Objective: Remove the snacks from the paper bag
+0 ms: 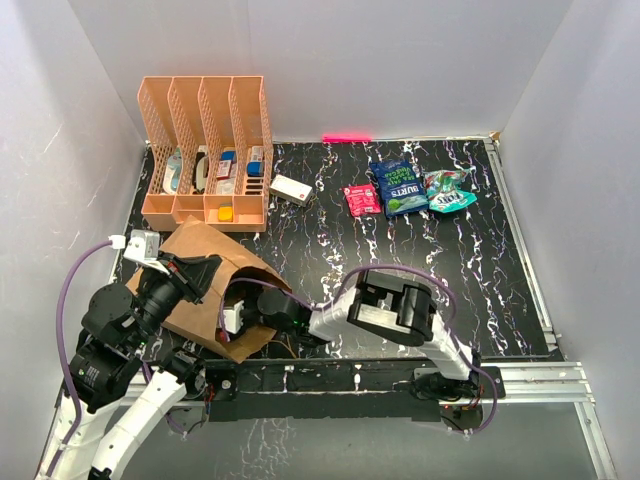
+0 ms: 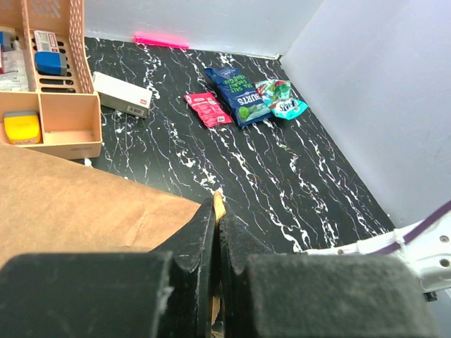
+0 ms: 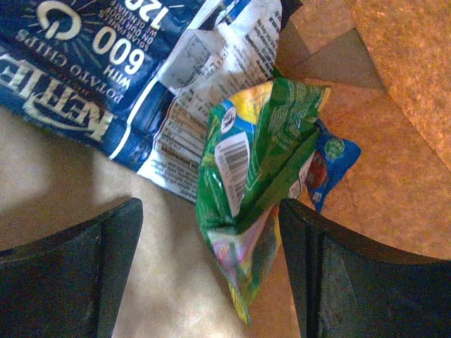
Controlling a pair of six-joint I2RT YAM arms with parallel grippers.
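The green-yellow snack bag is mostly beyond my fingers, so my right gripper must next push deeper into the paper bag, then center on the snack bag's near end (image 3: pixel 241 249).
The brown paper bag (image 1: pixel 205 262) lies on its side at the near left, its mouth facing right. My left gripper (image 1: pixel 197 272) is shut on the bag's upper edge (image 2: pixel 219 203). My right gripper (image 1: pixel 246 314) reaches into the mouth. In the right wrist view it (image 3: pixel 211 271) is open inside the bag, with a green-yellow bag (image 3: pixel 257 176) between the jaws, closer to the right finger. A dark blue chip bag (image 3: pixel 99 63) and a small blue packet (image 3: pixel 332 160) lie behind it. On the table far right lie a pink-red packet (image 1: pixel 361 199), a dark blue bag (image 1: pixel 398 188) and a teal bag (image 1: pixel 448 190).
An orange mesh rack (image 1: pixel 205 150) with small boxes stands at the back left. A small white box (image 1: pixel 291 189) lies beside it. White walls enclose the black marbled table (image 1: pixel 420 250). The right arm's purple cable loops over the middle.
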